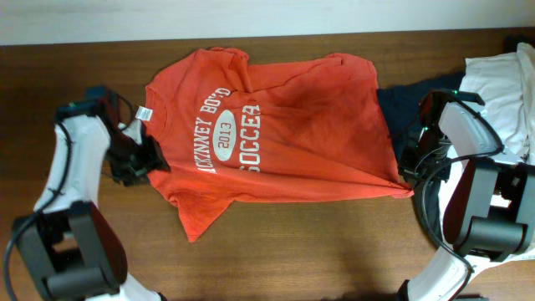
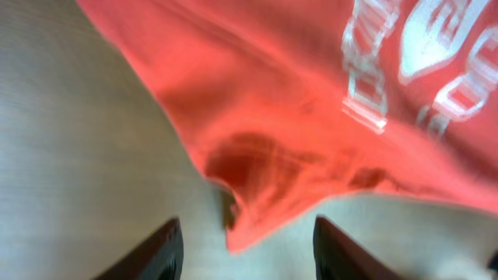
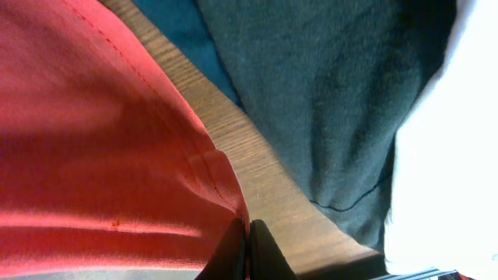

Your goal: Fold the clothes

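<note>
My right gripper will next lift the pinched corner, carry it outward to the middle of the still-flat hem edge (image 1: 376, 115) and let go of it there.
The orange-red T-shirt (image 1: 284, 134) lies spread on the table, print side up, with white "McKinney Boyd 2013 Soccer" lettering and a white neck tag (image 1: 144, 112) at its left end. My left gripper (image 1: 150, 159) is open beside the shirt's left shoulder; in the left wrist view its fingers (image 2: 245, 253) straddle a cloth tip (image 2: 249, 225) without touching it. My right gripper (image 1: 407, 176) is shut on the shirt's lower right hem corner (image 3: 222, 175); the right wrist view shows the fingers (image 3: 247, 249) pinching the hem.
A dark navy garment (image 1: 401, 104) lies beside the shirt's right edge; it also shows in the right wrist view (image 3: 327, 85). A white garment (image 1: 506, 88) lies at the far right. The wooden table (image 1: 318, 251) has bare surface in front of the shirt.
</note>
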Motion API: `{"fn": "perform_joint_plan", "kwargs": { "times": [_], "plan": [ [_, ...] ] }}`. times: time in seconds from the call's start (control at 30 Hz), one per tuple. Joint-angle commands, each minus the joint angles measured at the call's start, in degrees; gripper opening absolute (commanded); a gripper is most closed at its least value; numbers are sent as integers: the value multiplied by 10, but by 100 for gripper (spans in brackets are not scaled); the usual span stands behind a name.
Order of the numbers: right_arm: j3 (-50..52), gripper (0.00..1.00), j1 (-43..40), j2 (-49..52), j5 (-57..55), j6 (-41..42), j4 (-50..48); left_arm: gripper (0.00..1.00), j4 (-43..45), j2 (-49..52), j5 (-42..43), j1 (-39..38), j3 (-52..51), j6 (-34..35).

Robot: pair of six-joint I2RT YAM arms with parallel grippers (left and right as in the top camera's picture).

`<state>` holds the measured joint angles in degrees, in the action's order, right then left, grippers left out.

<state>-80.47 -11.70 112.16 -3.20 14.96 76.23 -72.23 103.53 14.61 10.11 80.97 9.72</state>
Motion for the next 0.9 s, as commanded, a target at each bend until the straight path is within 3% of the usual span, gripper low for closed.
{"fn": "perform_joint_plan", "kwargs": {
  "times": [0.0,0.07,0.23,0.3,0.33,0.37,0.5,0.6,0.8,0.87],
  "plan": [
    [2,4,-3,-9,-14,-2,0,52,70,-43,-6,-29,-127,82],
    [2,4,-3,-9,-14,-2,0,52,111,-42,-33,-30,-183,120],
    [2,4,-3,-9,-13,-2,0,41,218,-42,-23,-30,-274,125],
    [2,4,-3,-9,-13,-2,1,22,270,-42,-24,-30,-291,125],
    [2,4,-3,-9,-13,-2,1,6,279,-42,-24,-30,-296,125],
    [2,4,-3,-9,-13,-2,5,0,278,-42,-24,-30,-296,125],
    [2,4,-3,-9,-14,-2,18,0,228,-65,-38,-16,-294,115],
    [2,4,-3,-9,-13,-2,48,0,144,-152,-87,34,-291,112],
    [2,4,-3,-19,1,-17,95,0,42,-292,-84,140,-291,55],
    [2,4,-3,-37,15,-27,101,0,26,-320,-32,156,-289,30]
  ]
}}
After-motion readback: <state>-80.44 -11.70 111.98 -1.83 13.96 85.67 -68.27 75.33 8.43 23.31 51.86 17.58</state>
